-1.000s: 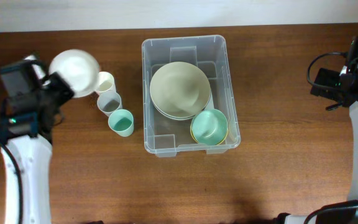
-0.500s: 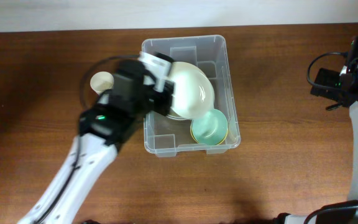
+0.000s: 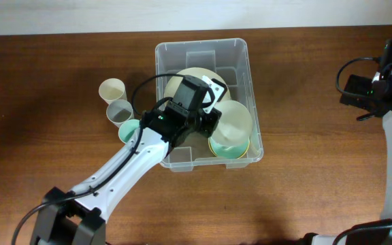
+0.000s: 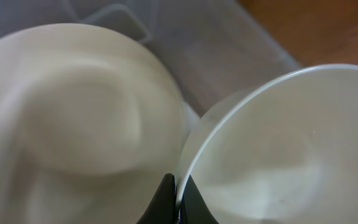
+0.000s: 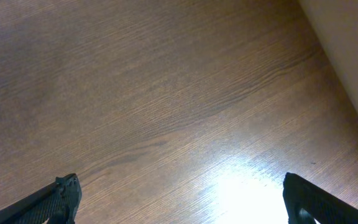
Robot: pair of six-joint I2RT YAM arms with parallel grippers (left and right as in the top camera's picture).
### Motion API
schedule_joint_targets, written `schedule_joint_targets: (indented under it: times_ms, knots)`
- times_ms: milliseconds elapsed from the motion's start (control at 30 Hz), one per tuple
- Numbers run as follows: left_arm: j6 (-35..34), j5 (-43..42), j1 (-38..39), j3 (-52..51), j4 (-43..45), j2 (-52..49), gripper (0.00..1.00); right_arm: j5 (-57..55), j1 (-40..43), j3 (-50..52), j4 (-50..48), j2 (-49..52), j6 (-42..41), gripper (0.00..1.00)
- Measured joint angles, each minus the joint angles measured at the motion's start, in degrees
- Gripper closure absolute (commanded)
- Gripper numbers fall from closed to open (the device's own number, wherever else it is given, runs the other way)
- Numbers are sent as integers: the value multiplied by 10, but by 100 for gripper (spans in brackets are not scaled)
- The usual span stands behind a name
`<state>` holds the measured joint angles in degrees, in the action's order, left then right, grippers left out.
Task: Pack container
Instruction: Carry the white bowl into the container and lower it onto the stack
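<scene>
The cream bowl in my left gripper will next go back and down to nest in the green bowl (image 3: 229, 148) below the gripper and nearer my base, then be released.
The clear plastic container (image 3: 182, 160) stands mid-table. It holds a stack of pale plates (image 3: 181, 80) and a green bowl (image 3: 229, 148) nested in a yellow one at its front right. My left gripper (image 3: 213, 112) is shut on the rim of a cream bowl (image 3: 235, 121) and holds it inside the container, above the green bowl. In the left wrist view the fingers (image 4: 178, 198) pinch the cream bowl's rim (image 4: 278, 143), with the plates (image 4: 73, 124) to the left. My right gripper (image 5: 179, 199) is open and empty over bare wood at the far right.
Three cups stand left of the container: a cream one (image 3: 112, 90), a grey one (image 3: 119, 111) and a green one (image 3: 129, 129) partly under my left arm. The table's far edge meets a white wall (image 5: 353, 50).
My left arm has swung from the far left into the container, carrying the cream bowl right and forward until it sits over the green bowl. The right arm has not moved.
</scene>
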<state>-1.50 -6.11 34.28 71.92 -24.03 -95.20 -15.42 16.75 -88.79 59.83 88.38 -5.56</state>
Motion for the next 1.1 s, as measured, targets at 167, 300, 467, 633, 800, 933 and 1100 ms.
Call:
schedule_joint_targets:
  times_ms: [167, 300, 467, 633, 800, 933, 1100]
  knots:
    - [2, 26, 0, 0, 1, -17, 100, 0, 0, 0, 0, 0, 0, 1]
    - [3, 35, 0, 0, 2, -38, 100, 0, 0, 0, 0, 0, 0, 1]
    - [3, 51, 0, 0, 16, -54, 100, 0, 0, 0, 0, 0, 0, 1]
    - [3, 64, 0, 0, 29, -54, 100, 0, 0, 0, 0, 0, 0, 1]
    - [3, 63, 0, 0, 35, -54, 100, 0, 0, 0, 0, 0, 0, 1]
    - [3, 35, 1, 0, 16, -54, 100, 0, 0, 0, 0, 0, 0, 1]
    - [2, 7, 9, 0, -48, -54, 99, 0, 0, 0, 0, 0, 0, 1]
